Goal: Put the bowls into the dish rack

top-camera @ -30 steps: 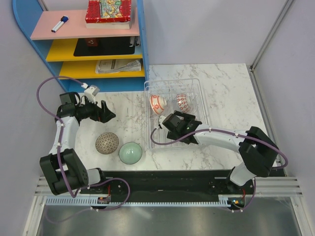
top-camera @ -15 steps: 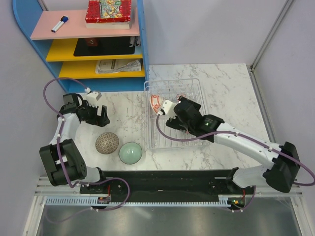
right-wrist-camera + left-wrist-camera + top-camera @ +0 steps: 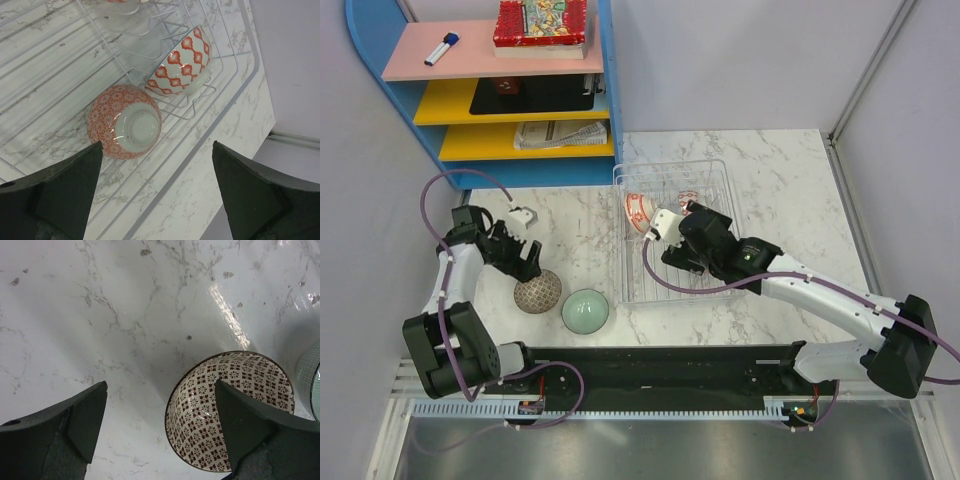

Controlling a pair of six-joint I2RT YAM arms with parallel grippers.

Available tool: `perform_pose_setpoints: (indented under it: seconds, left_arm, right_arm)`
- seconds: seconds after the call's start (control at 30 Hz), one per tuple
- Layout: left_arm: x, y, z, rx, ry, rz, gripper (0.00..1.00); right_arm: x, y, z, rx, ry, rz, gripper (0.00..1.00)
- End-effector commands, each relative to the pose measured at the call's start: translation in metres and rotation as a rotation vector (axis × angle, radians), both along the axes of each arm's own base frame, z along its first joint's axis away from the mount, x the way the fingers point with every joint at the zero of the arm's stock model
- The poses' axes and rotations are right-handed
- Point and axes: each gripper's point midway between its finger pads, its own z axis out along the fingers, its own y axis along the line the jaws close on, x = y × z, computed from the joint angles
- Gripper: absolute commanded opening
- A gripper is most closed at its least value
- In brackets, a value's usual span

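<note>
The brown bowl's rim [image 3: 521,283] is between the open fingers of my left gripper, on the side of the brown bowl away from the pale green bowl [image 3: 585,311], so my left gripper will go down onto the rim next.
A brown lattice bowl [image 3: 538,293] and a pale green bowl [image 3: 585,311] sit on the marble table, left of the dish rack [image 3: 720,185]. My left gripper [image 3: 527,265] hangs open just above and behind the brown bowl [image 3: 230,410]; its right finger overlaps the bowl's rim in the wrist view, and nothing is held. In the rack stand a red-and-white patterned bowl [image 3: 640,212] and an orange-red floral bowl [image 3: 688,198]. My right gripper [image 3: 698,222] is open over the rack, above the floral bowl [image 3: 125,127], with the patterned bowl [image 3: 182,62] beyond it.
A blue shelf unit [image 3: 610,90] with a marker, a book and papers stands at the back left, close to the rack's corner. Grey walls close in the table on the left, back and right. Purple cables loop from both arms.
My left gripper has come down and nearer, from behind the brown bowl to just over it. My right arm has risen higher above the rack, over the floral bowl.
</note>
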Motion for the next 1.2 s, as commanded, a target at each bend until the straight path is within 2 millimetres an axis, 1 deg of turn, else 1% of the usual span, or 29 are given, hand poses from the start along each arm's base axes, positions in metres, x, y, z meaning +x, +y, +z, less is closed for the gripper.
perform_pose_setpoints:
  seconds: [0.0, 0.1, 0.17, 0.2, 0.23, 0.3, 0.33, 0.37, 0.43, 0.53, 0.57, 0.63, 0.67, 0.7, 0.73, 0.77, 0.8, 0.83, 0.87, 0.9, 0.93, 0.97, 1.0, 1.03, 1.07, 1.1, 1.13, 1.17]
  left_arm:
    - [-0.025, 0.003, -0.02, 0.06, 0.06, -0.091, 0.94]
    - [-0.029, 0.005, -0.031, 0.062, 0.106, -0.089, 0.91]
    - [-0.031, 0.006, -0.04, 0.053, 0.146, -0.092, 0.84]
    - [-0.029, 0.007, -0.041, 0.055, 0.147, -0.09, 0.76]
    - [-0.027, 0.009, -0.045, 0.05, 0.155, -0.078, 0.56]
    - [-0.021, 0.01, -0.045, 0.048, 0.147, -0.063, 0.29]
    - [-0.016, 0.011, -0.045, 0.045, 0.139, -0.045, 0.07]
    - [-0.013, 0.011, -0.043, 0.042, 0.132, -0.043, 0.02]
    - [-0.008, 0.012, -0.038, 0.033, 0.119, -0.026, 0.02]
    - [0.008, 0.013, -0.02, 0.017, 0.06, 0.011, 0.02]
    - [0.021, 0.009, 0.001, -0.012, -0.009, 0.008, 0.02]
    - [0.031, -0.002, 0.028, -0.083, -0.081, 0.013, 0.02]
    - [0.038, -0.018, 0.051, -0.168, -0.149, -0.035, 0.02]
    - [0.039, -0.028, 0.073, -0.219, -0.202, -0.047, 0.02]
    - [0.039, -0.039, 0.087, -0.271, -0.236, -0.079, 0.02]
    - [0.038, -0.058, 0.113, -0.376, -0.291, -0.151, 0.02]
    - [0.034, -0.068, 0.129, -0.435, -0.316, -0.183, 0.02]
    - [0.032, -0.077, 0.141, -0.489, -0.33, -0.217, 0.02]
    - [0.029, -0.09, 0.163, -0.576, -0.361, -0.287, 0.02]
    - [0.028, -0.099, 0.17, -0.634, -0.335, -0.31, 0.02]
    - [0.027, -0.107, 0.176, -0.669, -0.326, -0.34, 0.02]
    - [0.028, -0.114, 0.187, -0.699, -0.332, -0.381, 0.02]
    - [0.025, -0.129, 0.188, -0.708, -0.307, -0.423, 0.02]
    - [0.027, -0.136, 0.185, -0.705, -0.288, -0.438, 0.02]
    - [0.029, -0.142, 0.181, -0.67, -0.282, -0.447, 0.02]
    - [0.024, -0.16, 0.177, -0.65, -0.269, -0.502, 0.02]
    - [0.023, -0.167, 0.173, -0.633, -0.263, -0.517, 0.02]
    - [0.023, -0.172, 0.169, -0.599, -0.259, -0.521, 0.02]
  right_arm:
    - [0.0, 0.004, -0.002, 0.022, 0.01, -0.003, 0.98]
    - [0.001, 0.004, -0.003, 0.018, 0.012, -0.004, 0.98]
    - [0.002, 0.005, -0.002, 0.019, 0.011, -0.006, 0.98]
    - [0.002, 0.005, -0.001, 0.021, 0.01, -0.006, 0.98]
    - [0.003, 0.005, -0.002, 0.021, 0.011, -0.009, 0.98]
    - [0.002, 0.005, -0.002, 0.021, 0.011, -0.009, 0.98]
    - [0.003, 0.005, -0.003, 0.019, 0.013, -0.011, 0.97]
    - [0.003, 0.005, -0.003, 0.018, 0.015, -0.01, 0.98]
    - [0.002, 0.006, -0.004, 0.021, 0.017, -0.007, 0.97]
    - [0.002, 0.008, 0.001, 0.038, 0.012, -0.007, 0.98]
    - [0.003, 0.008, 0.003, 0.048, 0.011, -0.012, 0.98]
    - [0.004, 0.012, 0.01, 0.076, 0.006, -0.009, 0.98]
    - [0.004, 0.015, 0.012, 0.105, 0.015, -0.011, 0.98]
    - [0.006, 0.018, 0.02, 0.132, 0.01, -0.011, 0.98]
    - [0.009, 0.018, 0.025, 0.156, 0.009, -0.02, 0.97]
    - [0.009, 0.022, 0.028, 0.187, 0.019, -0.012, 0.98]
    - [0.012, 0.026, 0.04, 0.236, 0.014, -0.022, 0.98]
    - [0.015, 0.026, 0.046, 0.263, 0.013, -0.03, 0.98]
    - [0.014, 0.032, 0.051, 0.304, 0.034, -0.001, 0.98]
    - [0.015, 0.036, 0.069, 0.368, 0.028, 0.001, 0.98]
    - [0.02, 0.033, 0.077, 0.407, 0.031, -0.008, 0.97]
    - [0.021, 0.036, 0.086, 0.459, 0.044, 0.002, 0.98]
    - [0.016, 0.047, 0.103, 0.535, 0.074, 0.064, 0.97]
    - [0.018, 0.046, 0.112, 0.612, 0.109, 0.056, 0.97]
    - [0.016, 0.05, 0.121, 0.665, 0.135, 0.072, 0.97]
    - [0.007, 0.063, 0.134, 0.738, 0.198, 0.155, 0.97]
    - [0.005, 0.065, 0.141, 0.817, 0.262, 0.143, 0.97]
    - [0.0, 0.071, 0.146, 0.859, 0.314, 0.174, 0.97]
